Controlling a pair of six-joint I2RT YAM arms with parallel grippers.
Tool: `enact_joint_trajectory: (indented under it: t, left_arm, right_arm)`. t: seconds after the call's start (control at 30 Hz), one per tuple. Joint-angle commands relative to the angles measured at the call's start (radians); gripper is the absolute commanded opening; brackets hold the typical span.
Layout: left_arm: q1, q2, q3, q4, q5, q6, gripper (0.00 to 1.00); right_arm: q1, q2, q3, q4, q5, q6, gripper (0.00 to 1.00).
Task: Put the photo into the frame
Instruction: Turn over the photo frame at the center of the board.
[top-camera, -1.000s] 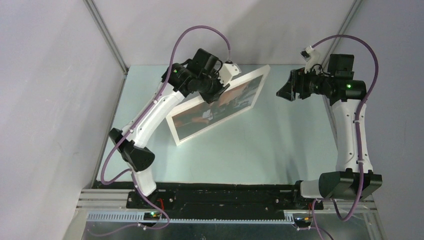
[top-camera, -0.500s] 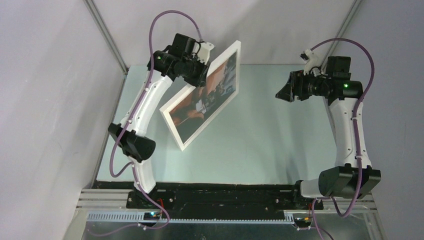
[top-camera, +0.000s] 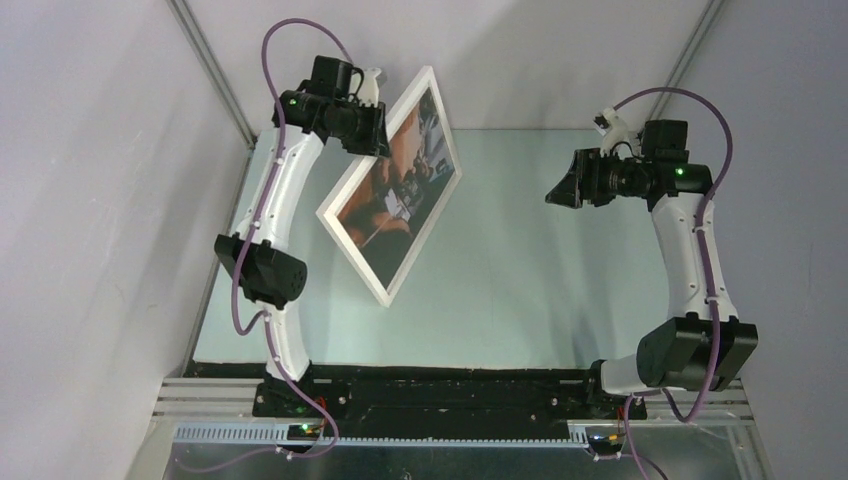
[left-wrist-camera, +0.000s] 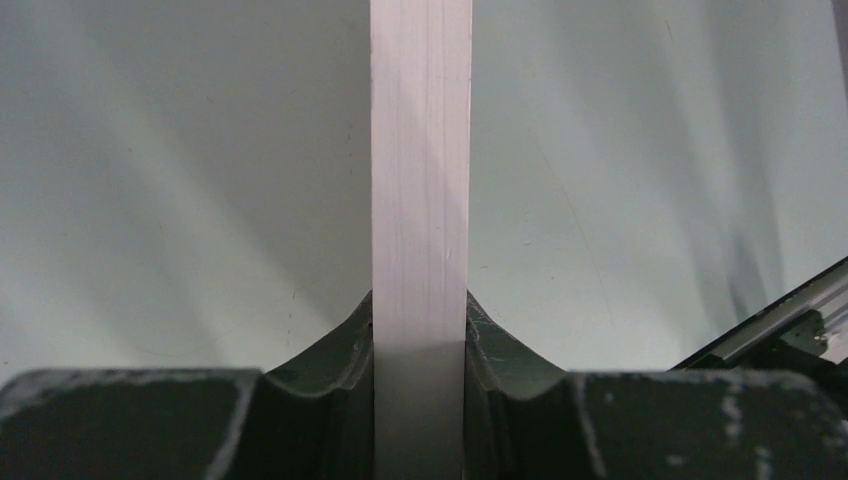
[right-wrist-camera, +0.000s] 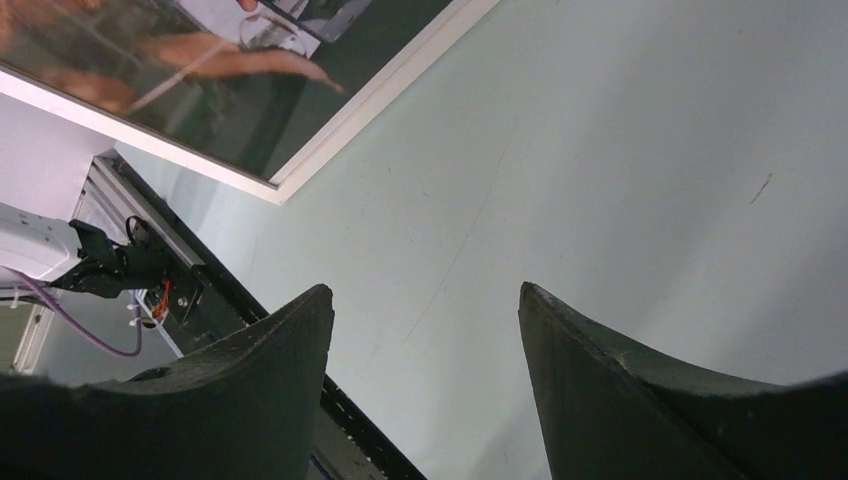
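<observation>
I will next lower the tilted frame with my left gripper onto the bare tabletop below it and back toward the base, turn the frame flat, and release it.
My left gripper (top-camera: 382, 130) is shut on the upper left edge of the white frame (top-camera: 352, 257) and holds it raised and steeply tilted above the left half of the table. The photo (top-camera: 395, 190), a dark scene with orange-brown tones, shows inside the frame, facing right. In the left wrist view the frame's pale edge (left-wrist-camera: 420, 150) runs straight up, with my left gripper (left-wrist-camera: 420, 312) pinching it on both sides. My right gripper (top-camera: 560, 190) hovers open to the frame's right, well apart from it. The right wrist view has my right gripper (right-wrist-camera: 425, 295) holding nothing, and the frame's lower corner (right-wrist-camera: 380, 95) and photo (right-wrist-camera: 200, 80) at upper left.
The pale green table (top-camera: 540, 290) lies below both arms. A black rail (top-camera: 450, 385) carrying the arm bases runs along its near edge. Grey walls with metal posts (top-camera: 215, 75) close in the back and sides. No backing board is in view.
My left arm has swung the frame up and to the left, turning it steeper and more upright. My right arm has shifted only slightly.
</observation>
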Motion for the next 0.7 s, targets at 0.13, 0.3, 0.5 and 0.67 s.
enact_joint_trajectory:
  t: [0.13,0.3,0.5,0.67]
  left_arm:
    - [0.109,-0.014,-0.009,0.136,0.165,-0.140,0.00]
    - [0.157,-0.038,-0.119,0.204,0.229,-0.192,0.00]
    - [0.195,-0.113,-0.415,0.351,0.227,-0.239,0.00]
    - [0.201,-0.195,-0.644,0.507,0.187,-0.266,0.06]
  right_arm:
    - [-0.002,0.047,-0.075,0.088,-0.064,0.031,0.71]
    - [0.029,0.084,-0.125,0.148,-0.052,0.034,0.72]
    - [0.081,0.154,-0.138,0.198,-0.030,0.043,0.72]
    - [0.127,0.204,-0.156,0.255,-0.019,0.066,0.72]
